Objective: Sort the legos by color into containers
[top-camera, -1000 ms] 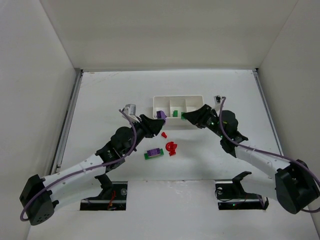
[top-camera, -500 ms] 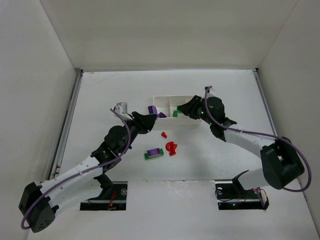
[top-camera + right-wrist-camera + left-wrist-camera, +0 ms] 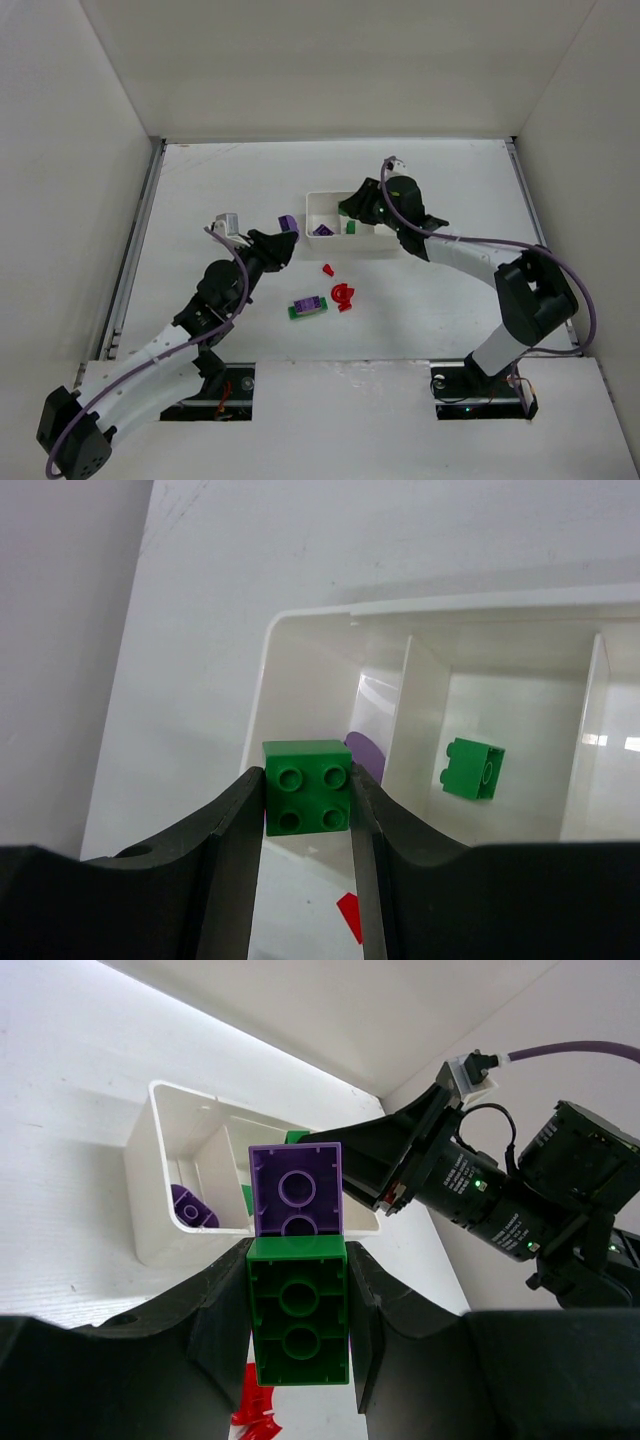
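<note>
I will next move my right gripper over the middle container, to its right in the right wrist view, and release there, because that container holds a green lego.
My left gripper [image 3: 283, 232] hangs just left of the white tray [image 3: 386, 249], shut on a green lego [image 3: 298, 1312] with a purple lego [image 3: 296, 1188] stuck to its far end. Above the tray's left end, my right gripper [image 3: 347, 210] is shut on a small green lego [image 3: 307, 786]. The left container holds a purple lego [image 3: 322, 230] [image 3: 366, 753]. A green lego [image 3: 352, 227] [image 3: 472, 768] lies in the middle container. Loose on the table in front are two red legos [image 3: 327, 269] [image 3: 343, 295] and a joined purple-and-green piece [image 3: 308, 306].
The tray's near wall [image 3: 150, 1230] stands close ahead of my left fingers, with the right arm's black wrist [image 3: 480, 1195] reaching over it. White walls enclose the table on three sides. Both arm bases sit at the near edge.
The left gripper has drawn back to the left, off the tray, still holding its purple-and-green piece. The right gripper has swung left and farther back, to over the tray's left end.
</note>
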{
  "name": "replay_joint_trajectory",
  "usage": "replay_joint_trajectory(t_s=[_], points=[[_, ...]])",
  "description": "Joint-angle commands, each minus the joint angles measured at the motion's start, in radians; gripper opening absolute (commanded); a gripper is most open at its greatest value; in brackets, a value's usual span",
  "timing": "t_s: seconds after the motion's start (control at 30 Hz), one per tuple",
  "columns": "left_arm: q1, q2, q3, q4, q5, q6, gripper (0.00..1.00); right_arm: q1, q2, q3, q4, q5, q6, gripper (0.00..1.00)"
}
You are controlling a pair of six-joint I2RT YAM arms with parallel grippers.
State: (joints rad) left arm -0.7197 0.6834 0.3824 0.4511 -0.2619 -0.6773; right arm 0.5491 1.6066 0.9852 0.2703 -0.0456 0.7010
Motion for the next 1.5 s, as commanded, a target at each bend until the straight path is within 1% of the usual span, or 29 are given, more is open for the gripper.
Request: replay_joint_trajectory(t_s=[0.0, 0.13, 0.43, 0.67, 0.87, 1.13, 1.27, 1.3, 1.4, 1.47], points=[[0.024, -0.018, -0.005, 0.041, 0.021, 0.013, 0.15, 0.024, 0.006, 0.055, -0.011, 0.049, -0.055, 0.35], [0.039, 0.005, 0.013, 0.041, 0.044, -0.002, 0.15, 0.024, -0.002, 0.038, -0.005, 0.049, -0.061, 0.35], [0.045, 0.042, 0.046, 0.034, 0.023, -0.007, 0.15, 0.024, -0.045, 0.004, -0.006, 0.046, -0.098, 0.35], [0.069, 0.082, 0.069, 0.029, 0.038, -0.007, 0.15, 0.016, -0.063, -0.006, -0.013, 0.078, -0.115, 0.35], [0.072, 0.073, 0.059, 0.026, 0.038, -0.011, 0.15, 0.01, -0.04, 0.009, -0.013, 0.085, -0.118, 0.36], [0.05, 0.128, 0.061, 0.058, 0.044, -0.018, 0.15, -0.007, 0.029, 0.024, -0.016, 0.136, -0.124, 0.36], [0.038, 0.156, 0.07, 0.081, 0.059, -0.027, 0.15, -0.007, 0.039, 0.03, -0.023, 0.17, -0.135, 0.42], [0.033, 0.163, 0.073, 0.087, 0.069, -0.031, 0.15, -0.007, 0.036, 0.03, -0.025, 0.174, -0.133, 0.46], [0.027, 0.174, 0.072, 0.113, 0.088, -0.048, 0.16, -0.004, 0.0, 0.021, -0.022, 0.165, -0.129, 0.65], [0.03, 0.18, 0.067, 0.135, 0.105, -0.067, 0.16, -0.002, -0.04, 0.012, -0.022, 0.161, -0.129, 0.73]])
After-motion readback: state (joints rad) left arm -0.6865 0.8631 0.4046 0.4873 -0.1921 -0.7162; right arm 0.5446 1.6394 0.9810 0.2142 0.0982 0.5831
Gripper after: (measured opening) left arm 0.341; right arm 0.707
